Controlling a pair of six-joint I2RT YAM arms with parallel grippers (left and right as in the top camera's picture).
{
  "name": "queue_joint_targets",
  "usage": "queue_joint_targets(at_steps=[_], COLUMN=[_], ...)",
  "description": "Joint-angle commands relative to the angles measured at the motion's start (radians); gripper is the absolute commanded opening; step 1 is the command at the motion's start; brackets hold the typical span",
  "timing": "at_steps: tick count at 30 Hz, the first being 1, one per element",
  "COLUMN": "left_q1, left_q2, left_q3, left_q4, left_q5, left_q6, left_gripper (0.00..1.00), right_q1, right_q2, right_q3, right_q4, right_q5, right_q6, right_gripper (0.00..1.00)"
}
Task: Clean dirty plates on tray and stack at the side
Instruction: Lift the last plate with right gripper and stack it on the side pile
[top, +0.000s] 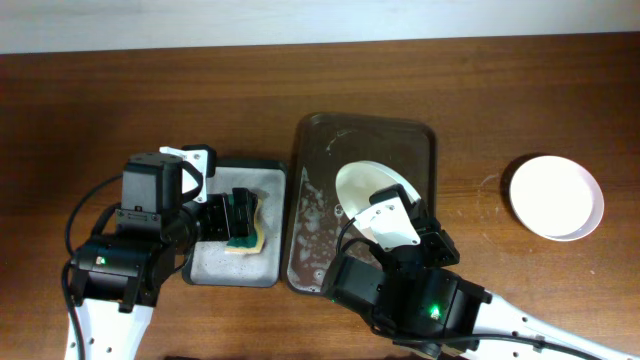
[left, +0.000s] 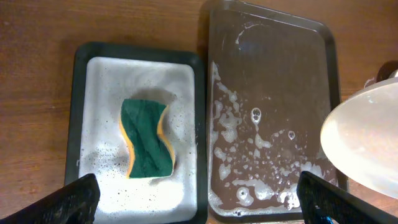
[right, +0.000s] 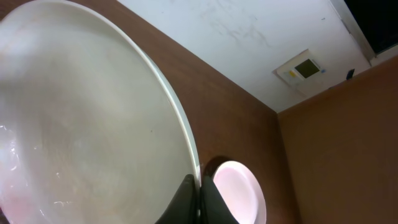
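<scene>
Next, my right gripper will cross to the right in the overhead view, over the pale pink plate (top: 557, 197) to stack on, then lower and release.
My right gripper (right: 200, 186) is shut on the rim of a pale whitish plate (right: 81, 124) and holds it tilted above the dark brown tray (top: 430, 140). The plate also shows in the overhead view (top: 368, 185) and at the right edge of the left wrist view (left: 367, 143). The tray (left: 280, 74) is wet, with soap foam along its left and near sides. My left gripper (left: 199, 199) is open and empty above the sponge. A pale pink plate (top: 556, 196) lies on the table to the right, also seen in the right wrist view (right: 239, 186).
A green-yellow sponge (top: 243, 228) lies on a smaller grey-white tray (top: 225, 265) just left of the brown tray; both show in the left wrist view, the sponge (left: 146, 137) on the small tray (left: 112, 74). The wooden table (top: 100, 110) surrounds them.
</scene>
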Motion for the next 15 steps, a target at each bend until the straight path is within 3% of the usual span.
queue_joint_targets(at_steps=[1, 15], left_q1=[0.005, 0.005], left_q2=[-0.007, -0.007], left_q3=[0.002, 0.002], left_q4=[-0.002, -0.002], left_q5=[0.014, 0.014], left_q6=[0.016, 0.016], left_gripper=[0.99, 1.00], right_q1=[0.005, 0.005], right_q2=[-0.009, -0.010], right_q3=[0.003, 0.003], right_q4=[0.018, -0.022], right_q5=[-0.007, -0.046], right_q6=[0.043, 0.073], right_gripper=[0.04, 0.04])
